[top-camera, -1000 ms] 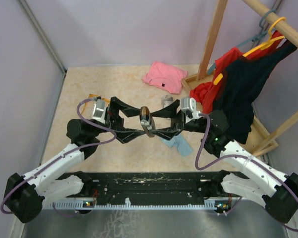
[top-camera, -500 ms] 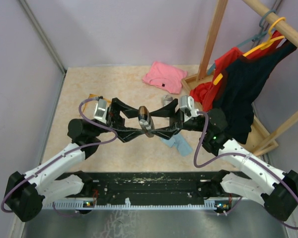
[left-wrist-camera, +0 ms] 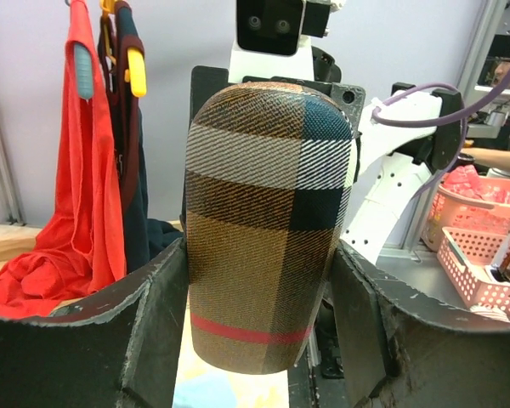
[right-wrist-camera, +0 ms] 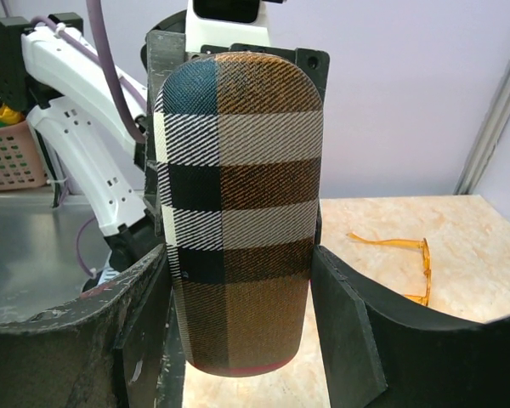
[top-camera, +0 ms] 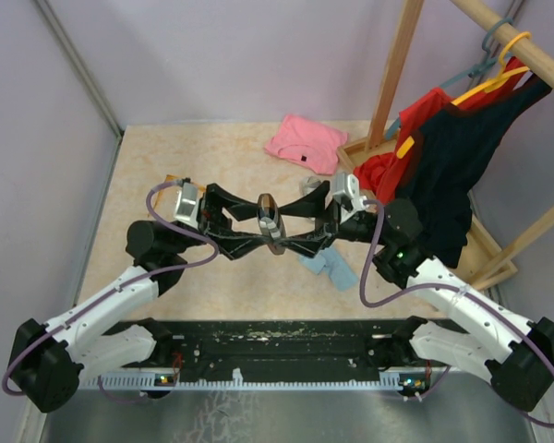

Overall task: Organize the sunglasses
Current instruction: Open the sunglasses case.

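Note:
My left gripper holds the plaid case above a clear spot, the bare tabletop (top-camera: 256,253) beside the light blue cloth. It will turn outward next, lower the case onto that spot and release it.
A brown, white and dark plaid case (top-camera: 270,221) with a red stripe hangs upright in the air above the table's middle. My left gripper (top-camera: 258,229) reaches it from the left and my right gripper (top-camera: 288,231) from the right, facing each other. In the left wrist view the case (left-wrist-camera: 268,229) fills the gap of the left gripper (left-wrist-camera: 259,323), both pads against its sides. The right gripper (right-wrist-camera: 238,323) is shut on the same case (right-wrist-camera: 238,212). The orange-amber sunglasses (right-wrist-camera: 404,255) lie on the table behind it, an orange tip (top-camera: 171,180) showing by the left wrist.
A light blue cloth (top-camera: 331,268) lies under the right gripper. A pink garment (top-camera: 305,143) is at the back. A wooden rack with red and black clothes (top-camera: 434,157) stands at the right, close to the right arm. A small grey object (top-camera: 311,187) lies behind the grippers.
The left jaws have narrowed onto the case. Both grippers and the case have shifted slightly toward the back of the table.

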Tool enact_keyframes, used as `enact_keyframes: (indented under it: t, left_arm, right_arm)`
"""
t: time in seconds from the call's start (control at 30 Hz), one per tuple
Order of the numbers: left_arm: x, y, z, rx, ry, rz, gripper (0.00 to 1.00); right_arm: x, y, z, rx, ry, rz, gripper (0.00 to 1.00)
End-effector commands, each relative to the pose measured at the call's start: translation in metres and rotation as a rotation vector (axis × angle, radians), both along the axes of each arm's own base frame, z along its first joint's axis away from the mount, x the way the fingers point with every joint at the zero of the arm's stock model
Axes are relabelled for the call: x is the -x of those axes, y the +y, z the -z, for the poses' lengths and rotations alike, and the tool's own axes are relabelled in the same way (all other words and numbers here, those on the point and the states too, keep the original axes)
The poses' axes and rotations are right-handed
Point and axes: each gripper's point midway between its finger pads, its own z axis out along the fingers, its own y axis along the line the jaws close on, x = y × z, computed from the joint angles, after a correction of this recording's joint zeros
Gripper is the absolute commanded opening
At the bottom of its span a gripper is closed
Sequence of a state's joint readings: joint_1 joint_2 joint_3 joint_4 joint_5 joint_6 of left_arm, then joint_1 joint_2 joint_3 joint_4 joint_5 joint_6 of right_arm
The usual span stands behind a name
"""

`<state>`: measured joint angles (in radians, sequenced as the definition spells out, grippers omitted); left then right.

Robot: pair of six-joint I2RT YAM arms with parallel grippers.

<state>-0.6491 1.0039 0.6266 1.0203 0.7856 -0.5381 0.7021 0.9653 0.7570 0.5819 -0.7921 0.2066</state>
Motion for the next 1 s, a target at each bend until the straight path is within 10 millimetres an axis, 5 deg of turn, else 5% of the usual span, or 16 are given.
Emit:
enact_keyframes:
  t: [0.0,0.33,0.63,0.97]
  left_arm:
    - [-0.002,0.003,-0.013,0.017,-0.035,-0.048,0.16]
    - [-0.089,0.022,0.025,-0.135,0.140,-0.518,0.01]
    - [-0.134,0.040,0.055,-0.259,0.277,-0.757,0.00]
    - [-0.146,0.056,0.066,-0.310,0.302,-0.871,0.00]
  right_arm:
    - [-0.025,-0.006,-0.033,-0.044,-0.013,0.145,0.00]
    - [-0.098,-0.021,-0.007,0.058,0.190,0.519,0.00]
    - [-0.138,-0.028,0.019,0.130,0.344,0.711,0.01]
    - [-0.113,-0.027,0.003,0.068,0.274,0.605,0.60]
